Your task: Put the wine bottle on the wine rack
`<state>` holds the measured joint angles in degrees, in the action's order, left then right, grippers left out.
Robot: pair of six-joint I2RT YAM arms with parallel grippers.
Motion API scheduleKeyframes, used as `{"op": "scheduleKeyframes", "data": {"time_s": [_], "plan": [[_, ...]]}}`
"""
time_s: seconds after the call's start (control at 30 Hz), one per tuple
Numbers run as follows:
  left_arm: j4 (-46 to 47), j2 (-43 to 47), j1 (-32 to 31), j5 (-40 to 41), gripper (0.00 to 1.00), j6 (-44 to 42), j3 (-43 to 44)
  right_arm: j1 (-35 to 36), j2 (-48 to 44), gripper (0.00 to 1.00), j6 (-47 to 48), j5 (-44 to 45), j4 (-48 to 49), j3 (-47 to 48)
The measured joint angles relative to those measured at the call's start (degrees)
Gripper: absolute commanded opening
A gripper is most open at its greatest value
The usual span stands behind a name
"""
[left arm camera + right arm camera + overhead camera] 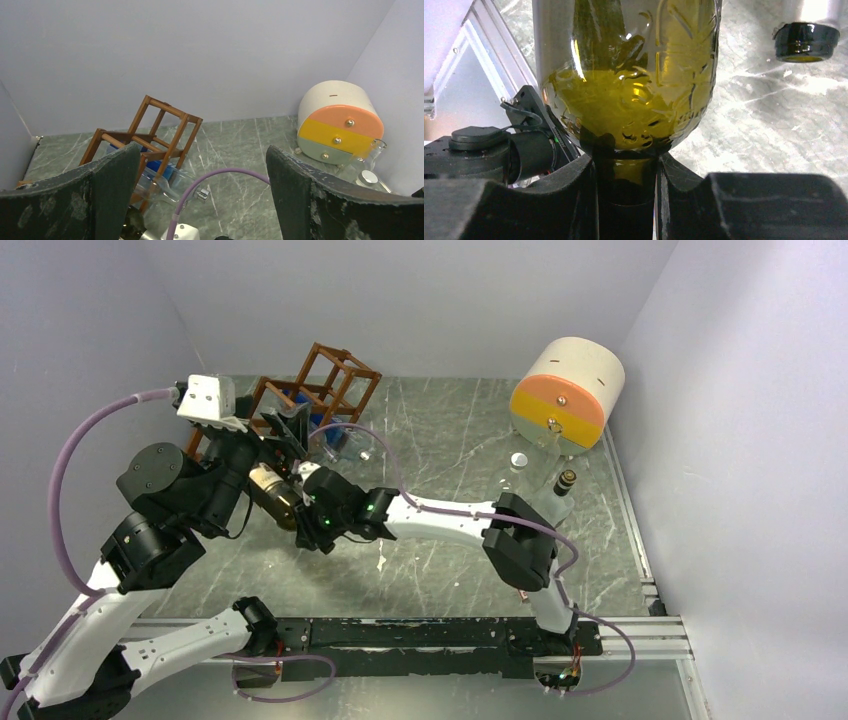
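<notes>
The base of the wine bottle points at the wine rack [322, 387], so next I need to push my right gripper outward and left in the top view and slide the bottle in base-first.
The wine rack [322, 387] stands tilted at the back left, and it also shows in the left wrist view [150, 134]. A clear bottle with a blue label [162, 176] lies in a lower cell of it. My right gripper [303, 510] is shut on the neck of the olive-green wine bottle [274, 497], held low in front of the rack with its base pointing toward the rack. In the right wrist view my gripper [626, 192] clamps the neck under the wine bottle's shoulder [629, 95]. My left gripper [287, 430] is open and empty, much higher than the bottle [202, 152].
A round cream drawer unit [566, 390] with orange and yellow fronts lies at the back right. A glass bottle with a dark cap [566, 481], clear glassware and a small silver lid [518, 458] sit in front of it. A purple cable [220, 175] arcs below the left fingers.
</notes>
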<state>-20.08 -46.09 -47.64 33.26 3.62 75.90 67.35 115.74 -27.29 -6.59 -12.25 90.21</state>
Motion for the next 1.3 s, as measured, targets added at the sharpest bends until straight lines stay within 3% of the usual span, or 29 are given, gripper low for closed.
{"op": "scheduleKeyframes", "data": {"time_s": [0.1, 0.23, 0.63, 0.93, 1.3], "plan": [[0.0, 0.0, 0.0, 0.0, 0.99, 0.0, 0.0, 0.0, 1.2, 0.01, -0.2, 0.1, -0.1, 1.6], [-0.4, 0.0, 0.0, 0.0, 0.99, 0.0, 0.0, 0.0, 4.0, 0.12, -0.5, 0.7, -0.1, 5.0], [-1.3, 0.0, 0.0, 0.0, 0.99, 0.0, 0.1, -1.8, 14.4, 0.22, -1.4, 0.0, -1.8, 19.3], [-2.2, 0.0, 0.0, -0.1, 0.99, 0.1, 0.1, -2.8, 19.2, 0.40, -1.9, -2.3, -5.9, 28.2], [-2.3, -0.3, 0.0, -0.1, 0.99, 0.3, 0.1, -4.1, 20.0, 0.54, -3.7, -1.6, -2.9, 31.6]]}}
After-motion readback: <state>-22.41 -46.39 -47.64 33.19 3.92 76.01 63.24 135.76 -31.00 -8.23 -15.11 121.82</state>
